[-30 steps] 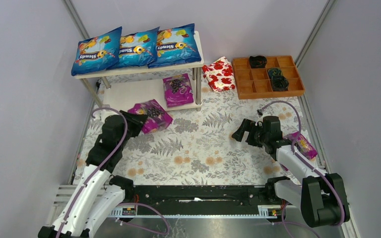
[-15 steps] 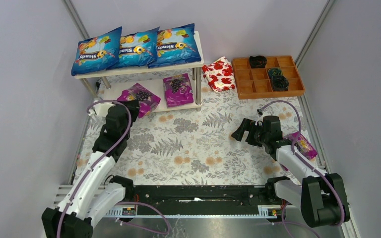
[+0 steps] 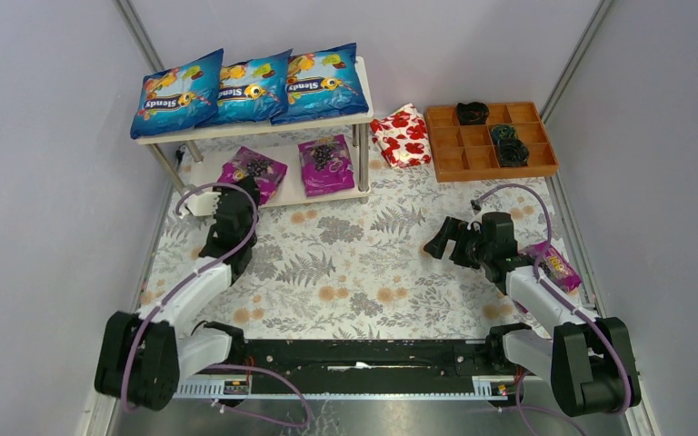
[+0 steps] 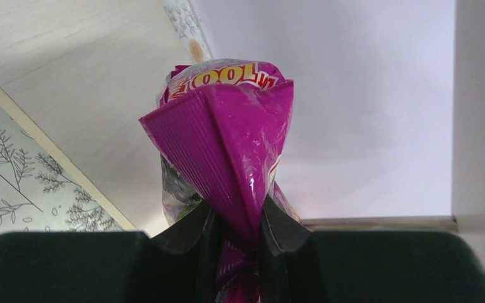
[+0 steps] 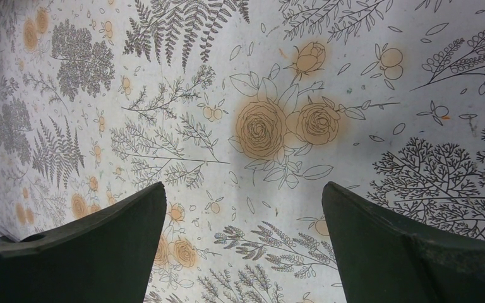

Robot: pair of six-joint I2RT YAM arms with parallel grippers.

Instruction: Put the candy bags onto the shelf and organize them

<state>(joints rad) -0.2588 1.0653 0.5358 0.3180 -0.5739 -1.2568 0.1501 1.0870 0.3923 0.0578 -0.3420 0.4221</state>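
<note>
The bare gap between the magenta bags lies right of my left gripper in the top view, so I should swing it there, straightening the slanted bag, and release.
Three blue candy bags [image 3: 253,88] lie side by side on the top board of the cream shelf [image 3: 363,113]. A magenta bag [image 3: 325,163] lies on the lower board at the right. My left gripper [image 3: 242,188] is shut on a second magenta bag [image 3: 256,171], which hangs over the middle of the lower board; in the left wrist view the bag's crimped end [image 4: 227,145] is pinched between the fingers [image 4: 189,230]. A third magenta bag [image 3: 554,263] lies on the table beside my right arm. My right gripper [image 3: 443,242] is open and empty above the floral cloth.
A red-and-white floral packet [image 3: 402,136] lies right of the shelf. A brown compartmented tray [image 3: 473,156] with dark items stands at the back right. Grey walls close both sides. The lower board's left part [image 3: 207,173] is bare.
My left gripper has carried the magenta bag from the table in front of the shelf back and left to above the lower board. The right arm has not moved.
</note>
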